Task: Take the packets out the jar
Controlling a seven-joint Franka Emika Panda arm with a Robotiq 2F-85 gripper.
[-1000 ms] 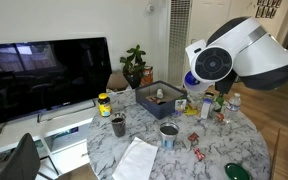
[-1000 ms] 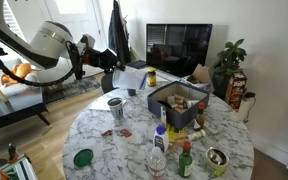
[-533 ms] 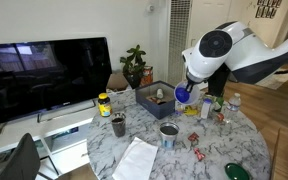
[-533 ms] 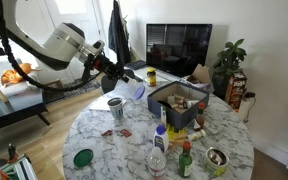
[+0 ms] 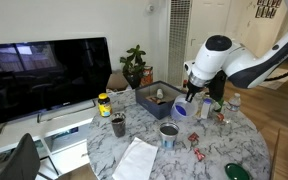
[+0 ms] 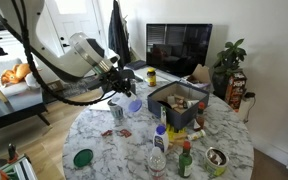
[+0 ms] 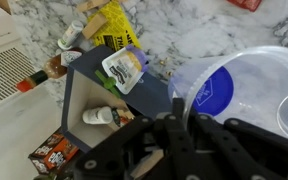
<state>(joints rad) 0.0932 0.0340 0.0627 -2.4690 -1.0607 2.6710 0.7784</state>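
Observation:
My gripper turns upright next to level the tilted jar, lowers it onto the bare marble (image 5: 185,131) below, beside the grey tin, and then releases the jar's rim.
My gripper (image 5: 189,98) is shut on the rim of the jar (image 5: 181,110), a pale translucent cup with a blue bottom, and holds it tilted just above the marble table. Both show in the other exterior view, the gripper (image 6: 127,93) above the jar (image 6: 134,104). In the wrist view the jar (image 7: 239,90) fills the right side, with my gripper (image 7: 191,108) clamped on its wall. Small red packets (image 5: 195,139) lie on the table near the grey tin, also seen in the other exterior view (image 6: 122,132). I see no packets inside the jar.
A grey metal tin (image 5: 168,133) stands mid-table, a dark cup (image 5: 118,125) to its left. A dark blue box (image 5: 156,98) of items sits behind the jar. Bottles (image 6: 159,150), a green lid (image 6: 82,157), white paper (image 5: 136,158) and the table edge (image 5: 254,135) are around.
The arm has come down and in towards the table with the jar, from high above it to just over the surface beside the blue box. The jar stays gripped and tilted.

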